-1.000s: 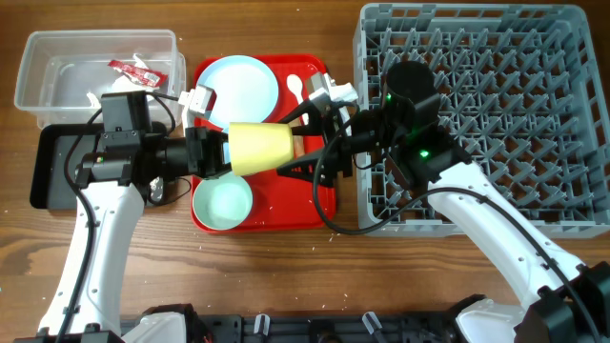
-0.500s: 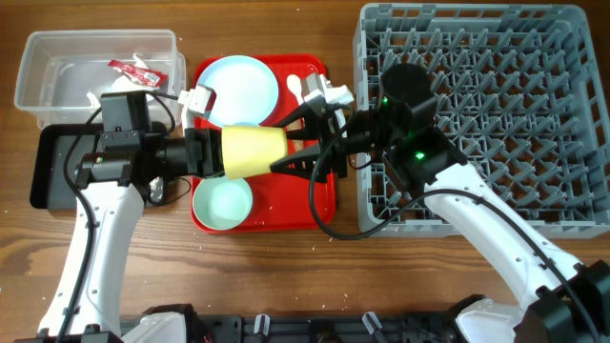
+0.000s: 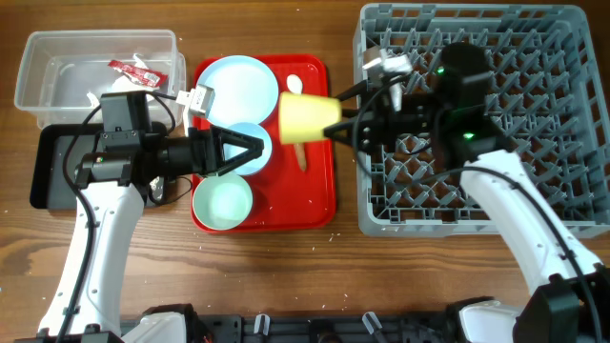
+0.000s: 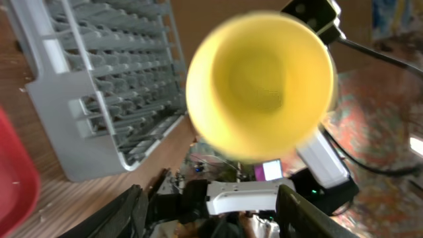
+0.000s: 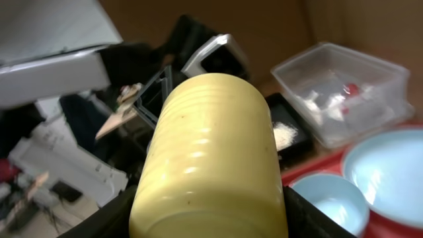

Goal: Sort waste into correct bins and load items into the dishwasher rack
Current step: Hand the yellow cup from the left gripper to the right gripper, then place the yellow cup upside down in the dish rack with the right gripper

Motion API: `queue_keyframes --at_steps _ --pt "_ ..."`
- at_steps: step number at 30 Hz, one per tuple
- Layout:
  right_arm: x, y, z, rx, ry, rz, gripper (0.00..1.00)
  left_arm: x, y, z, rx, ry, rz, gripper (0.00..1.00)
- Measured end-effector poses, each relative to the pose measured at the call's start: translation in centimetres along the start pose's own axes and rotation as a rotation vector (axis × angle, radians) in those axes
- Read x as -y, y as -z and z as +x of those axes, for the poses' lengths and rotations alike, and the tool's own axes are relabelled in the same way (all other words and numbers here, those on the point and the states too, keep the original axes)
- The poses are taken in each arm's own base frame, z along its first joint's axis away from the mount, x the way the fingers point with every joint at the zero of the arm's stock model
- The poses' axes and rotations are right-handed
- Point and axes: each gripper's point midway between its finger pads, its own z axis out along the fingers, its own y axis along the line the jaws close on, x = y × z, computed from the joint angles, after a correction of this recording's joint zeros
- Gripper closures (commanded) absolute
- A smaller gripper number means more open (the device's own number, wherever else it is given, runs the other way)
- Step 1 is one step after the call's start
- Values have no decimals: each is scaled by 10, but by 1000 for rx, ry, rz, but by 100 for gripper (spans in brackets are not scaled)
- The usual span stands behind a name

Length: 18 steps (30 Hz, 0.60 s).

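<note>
Next, my right gripper swings the cup (image 3: 307, 116), opening down, over to the rack's empty near corner (image 3: 408, 202) beside the tray, which lies below and back, then lowers and releases it.
The small yellow cup (image 3: 307, 116) hangs sideways above the red serving tray's right half, and my right gripper (image 3: 335, 119) is shut on its base end; in the right wrist view the cup (image 5: 211, 152) fills the space between the fingers. My left gripper (image 3: 250, 152) stands open just left of it, above the light blue bowl (image 3: 250, 131), touching nothing. From the left wrist the cup's mouth (image 4: 261, 82) faces the camera beyond the spread left gripper (image 4: 215, 215). The grey dishwasher rack (image 3: 534, 57) lies to the right. The pale plate (image 3: 238, 86), green bowl (image 3: 222, 202) and white spoon (image 3: 294, 88) rest on the tray.
The red serving tray (image 3: 319, 205) also carries a brown stick-shaped food piece (image 3: 300, 157). A clear tub (image 3: 57, 81) at far left holds a red-and-white wrapper (image 3: 133, 69) and white paper. A black tray (image 3: 48, 167) sits below it, with white crumbs (image 5: 283, 135) inside.
The left gripper let go of the yellow cup and opened. The right gripper closed on the cup and carried it up and right, toward the rack.
</note>
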Motion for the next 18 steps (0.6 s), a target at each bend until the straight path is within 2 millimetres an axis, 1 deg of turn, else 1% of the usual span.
queue_keyframes --at_steps 3,4,6,7,8,9,10,12,15,16,17,18 --pt "30 24 13 8 -174 142 60 -10 0 -3 19 0 -58 39" --pt "41 32 21 6 -239 209 60 -15 1 -4 26 6 -85 39" --pt "57 40 38 -19 -339 316 60 -27 2 -5 42 26 -151 39" --pt "61 43 46 -33 -376 359 60 -36 4 -5 54 44 -203 39" --pt "67 48 58 -62 -424 435 59 -46 6 -6 66 58 -260 38" --pt "69 55 68 -93 -457 516 55 -60 11 -7 86 72 -343 38" --pt "66 66 75 -121 -485 612 55 -74 17 -9 107 81 -431 38" --pt "55 84 78 -164 -517 748 55 -88 24 -11 129 87 -521 38" --pt "34 114 67 -191 -508 940 55 -106 36 -15 162 87 -643 38" --pt "26 127 67 -201 -518 1019 55 -110 40 -15 171 87 -675 38" --pt "21 137 72 -219 -535 1079 55 -113 43 -16 178 87 -701 38" --pt "16 149 83 -257 -577 1146 54 -116 45 -17 183 86 -719 38"
